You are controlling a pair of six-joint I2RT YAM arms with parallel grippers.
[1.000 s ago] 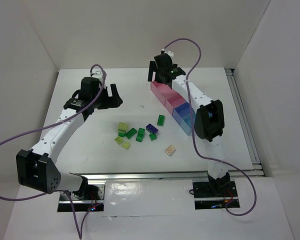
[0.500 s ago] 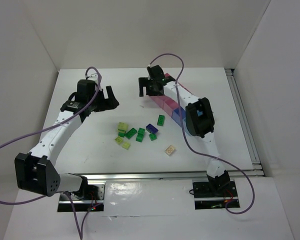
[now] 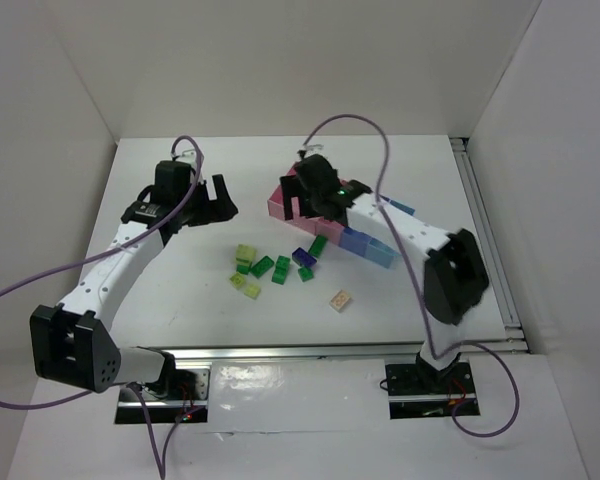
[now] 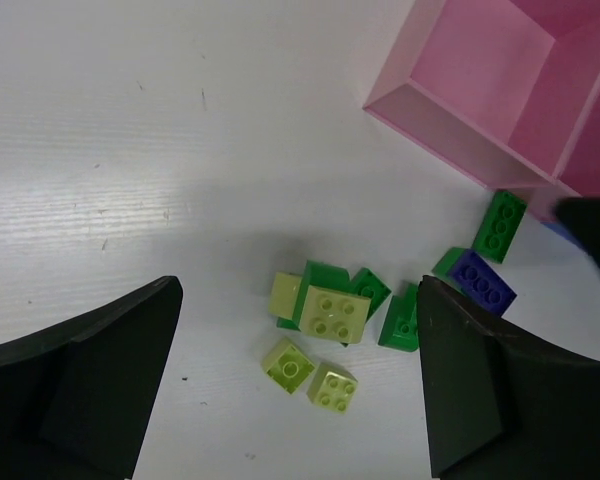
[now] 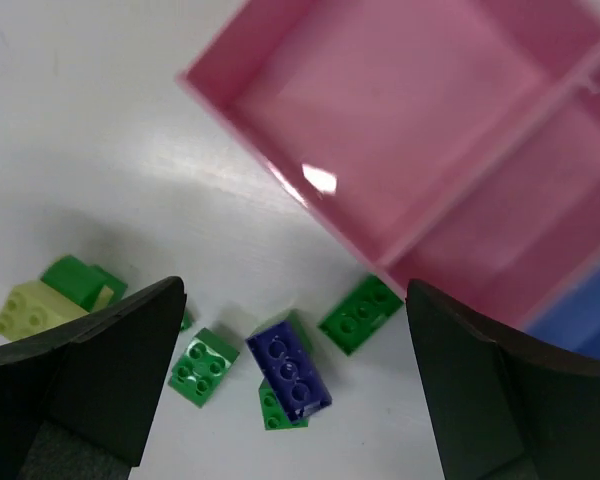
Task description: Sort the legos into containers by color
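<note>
I should first move my right gripper back from the wide pink bin. Then it can go down onto the beige lego (image 3: 340, 300), which lies alone.
The legos lie loose mid-table: dark green ones (image 3: 261, 266), yellow-green ones (image 3: 245, 253), a dark blue one (image 3: 304, 256) and a beige one (image 3: 341, 298). The containers (image 3: 358, 192) run from pink on the left to light blue on the right. My left gripper (image 3: 220, 200) hangs open above the table, left of the pile. In its wrist view the yellow-green legos (image 4: 330, 315) sit between its fingers (image 4: 80, 390). My right gripper (image 3: 302, 205) is open over the wide pink bin's (image 5: 380, 110) near edge. The blue lego (image 5: 288, 372) and a green one (image 5: 360, 313) lie below it.
White walls enclose the table on three sides. A metal rail (image 3: 485, 240) runs along the right edge. Purple cables (image 3: 40, 275) loop from both arms. The right arm's elbow (image 3: 452, 280) stands over the table's right part.
The right arm swung its gripper from behind the containers forward and left, over the pink bin. The container row now lies turned, its pink end further left. The left gripper barely moved.
</note>
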